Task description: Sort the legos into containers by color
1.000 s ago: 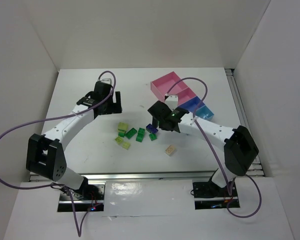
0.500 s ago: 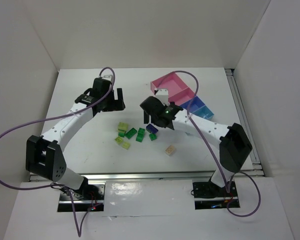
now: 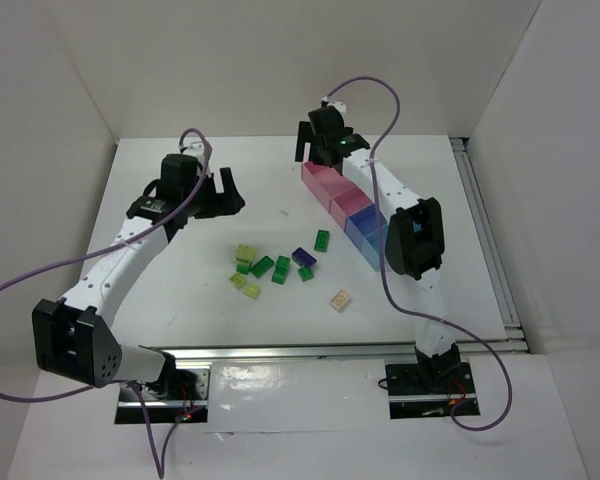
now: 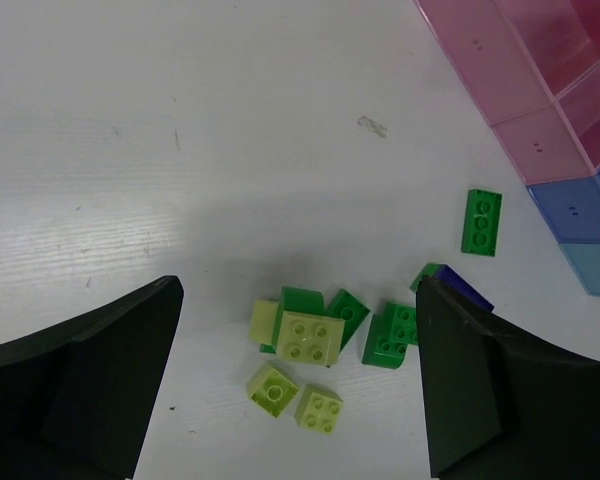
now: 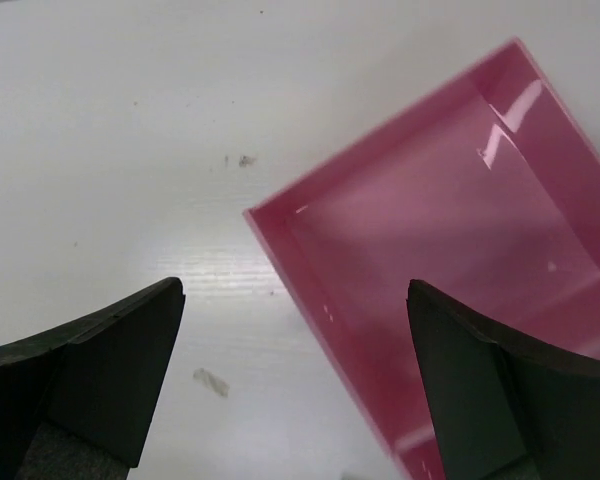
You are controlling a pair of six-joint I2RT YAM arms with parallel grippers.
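The robot's right gripper needs to pull back and go down to the beige lego (image 3: pixel 340 300) next, because the lego is below and well back from the gripper, apart from the other bricks.
Several legos lie mid-table: dark green (image 3: pixel 261 266), yellow-green (image 3: pixel 245 253), a dark blue one (image 3: pixel 303 256), a beige one (image 3: pixel 341 299), and one green brick apart (image 3: pixel 322 239). The left wrist view shows the yellow-green cluster (image 4: pixel 310 336), green bricks (image 4: pixel 395 335) and the separate green one (image 4: pixel 481 221). The bin row runs diagonally: wide pink (image 3: pixel 320 178), narrow pink (image 3: pixel 348 200), blue (image 3: pixel 364 228). My left gripper (image 3: pixel 230 192) is open and empty above the cluster (image 4: pixel 298 300). My right gripper (image 3: pixel 318 155) is open and empty over the wide pink bin's far corner (image 5: pixel 292 300); that bin (image 5: pixel 450 250) looks empty.
White walls close in the table on the left, back and right. The right arm's link (image 3: pixel 412 238) lies over the near end of the bin row and hides part of the light blue bin there. The light blue bin shows in the left wrist view (image 4: pixel 598 272).
My right arm has swung from over the legos to the far end of the bin row. The row lies where it was, still diagonal. My left gripper has shifted a little left.
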